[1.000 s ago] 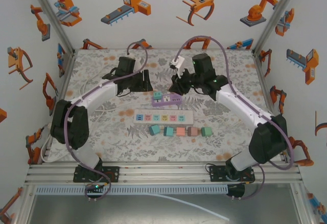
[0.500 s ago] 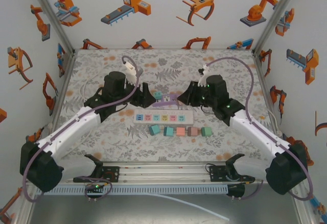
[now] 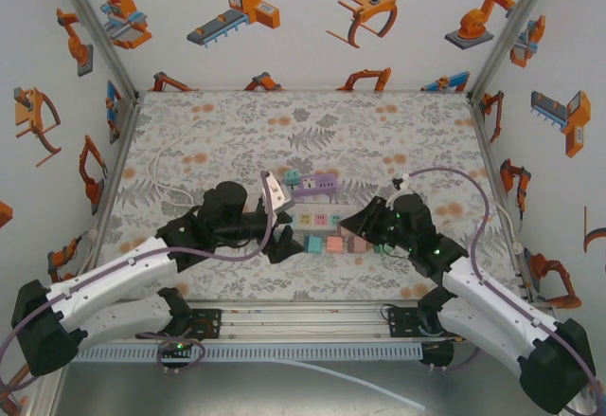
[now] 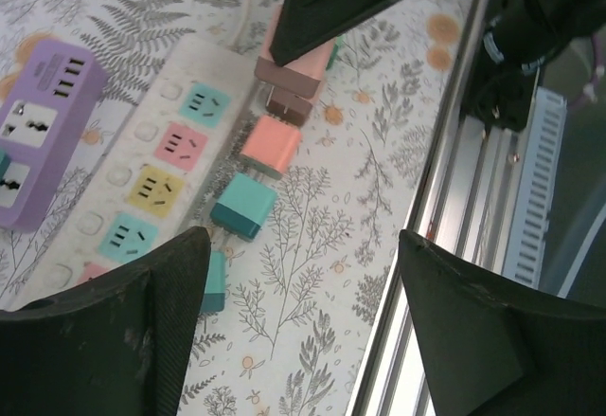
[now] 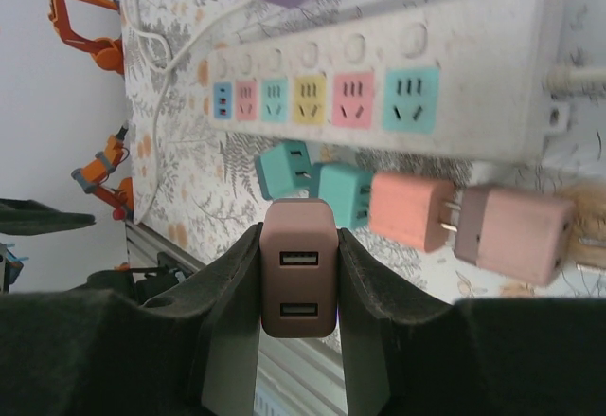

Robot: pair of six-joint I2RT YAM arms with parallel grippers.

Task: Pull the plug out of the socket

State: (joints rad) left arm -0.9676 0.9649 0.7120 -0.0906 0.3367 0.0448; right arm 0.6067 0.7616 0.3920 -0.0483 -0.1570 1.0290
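Note:
The brown plug [image 5: 298, 279] goes back and down in my right gripper next, for release on the mat between the loose plugs and the front bar, where it is bare.
My right gripper [image 5: 298, 288] is shut on a brown plug [image 5: 298, 279] with two USB ports, its pads pressing both sides. It holds the plug over the row of loose plugs, just in front of the white power strip [image 5: 398, 84], whose coloured sockets stand empty. From above, the right gripper [image 3: 362, 225] is at the strip's right front. My left gripper [image 4: 303, 326] is open with nothing between its fingers, high over the mat near the table's front rail. From above, it [image 3: 287, 232] covers the strip's left end [image 3: 317, 217].
Loose on the mat in front of the strip lie two teal plugs [image 5: 284, 170] [image 5: 346, 193], a salmon plug [image 5: 412, 209] and a pinkish one [image 5: 516, 236]. A purple socket block [image 3: 314, 186] sits behind the strip. The aluminium front rail [image 4: 464, 198] runs close to both grippers.
Both arms have swung from the back of the table toward the front, to the white strip. The left gripper's jaws have widened. The right gripper has stayed shut.

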